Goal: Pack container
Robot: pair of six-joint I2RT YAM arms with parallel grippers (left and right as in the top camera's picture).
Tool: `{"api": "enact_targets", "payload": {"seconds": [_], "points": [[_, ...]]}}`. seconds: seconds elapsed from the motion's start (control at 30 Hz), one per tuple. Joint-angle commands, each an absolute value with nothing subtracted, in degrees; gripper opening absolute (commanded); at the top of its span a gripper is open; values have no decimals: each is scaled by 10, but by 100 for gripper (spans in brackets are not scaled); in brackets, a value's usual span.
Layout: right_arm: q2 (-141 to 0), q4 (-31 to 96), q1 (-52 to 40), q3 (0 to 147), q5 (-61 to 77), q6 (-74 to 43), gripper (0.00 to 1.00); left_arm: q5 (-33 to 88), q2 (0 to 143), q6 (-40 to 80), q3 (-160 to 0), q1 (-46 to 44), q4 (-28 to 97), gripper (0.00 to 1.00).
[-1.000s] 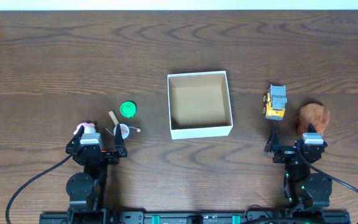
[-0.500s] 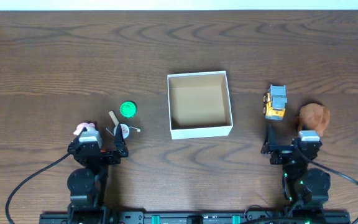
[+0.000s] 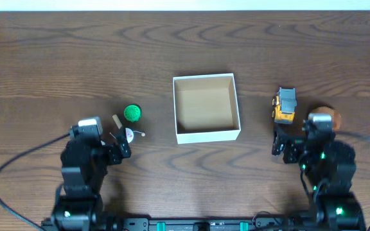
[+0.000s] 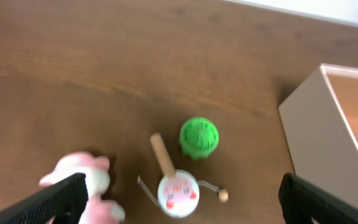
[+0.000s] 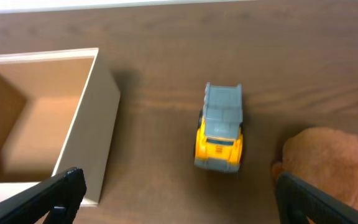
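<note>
Next, my right gripper reaches outward and lowers its open fingers around the clear sides of the truck's grey far end (image 3: 287, 96) (image 5: 223, 102), which lies outward and below.
The container (image 3: 208, 135), a white box with a brown inside, stands mid-table with nothing in it; its wall also shows in the left wrist view (image 4: 309, 130) and the right wrist view (image 5: 86, 143). My left gripper (image 3: 105, 146) is open and empty, above a small drum toy (image 4: 178, 191) and a pink toy (image 4: 79, 180). A green round toy (image 4: 199, 137) lies just beyond. My right gripper (image 5: 179, 193) is open and empty, short of a yellow-and-grey truck (image 5: 220, 130), with a brown plush (image 5: 325, 162) to the truck's right.
In the overhead view the drum toy (image 3: 128, 134) and the green toy (image 3: 132, 113) lie left of the container, and the truck (image 3: 284, 106) lies right of it. The brown plush (image 3: 329, 115) is mostly under my right arm (image 3: 294, 142). Dark wooden table all round.
Both arms have lifted and moved forward over the table. The left arm now hides the pink toy in the overhead view. The right arm now covers most of the brown plush.
</note>
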State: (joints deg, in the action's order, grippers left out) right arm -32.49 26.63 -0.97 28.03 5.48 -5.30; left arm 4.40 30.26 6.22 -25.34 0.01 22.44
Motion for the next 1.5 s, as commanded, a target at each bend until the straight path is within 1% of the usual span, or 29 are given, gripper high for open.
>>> {"api": "enact_targets", "payload": {"seconds": [0.0,0.1,0.17,0.27,0.4,0.47,0.57,0.6,0.73,1.03,1.2,1.47], "points": [[-406,303,-2,353,75,-37,99,55,367,68,-334,4,284,98],[-493,360,-2,424,92,-38,99,59,429,68,-409,4,373,98],[-570,422,-2,490,95,-38,99,59,475,67,-467,4,441,98],[-649,499,-2,564,95,-38,99,65,522,67,-531,4,516,98],[-731,584,-2,643,114,-36,99,90,563,68,-591,4,585,98],[-750,588,-1,651,101,-43,99,90,568,67,-596,4,594,98],[-779,578,2,651,26,-131,99,90,568,68,-596,4,595,98],[-791,571,4,651,10,-139,99,90,568,68,-596,4,595,98],[-850,518,5,652,-4,-115,99,90,568,68,-596,4,591,98],[-986,408,5,663,-19,-106,99,90,569,68,-596,4,591,98],[-1026,350,5,663,-32,-90,99,90,569,68,-596,4,591,98],[-1047,338,4,663,-30,-88,99,90,569,68,-596,4,591,98]]}}
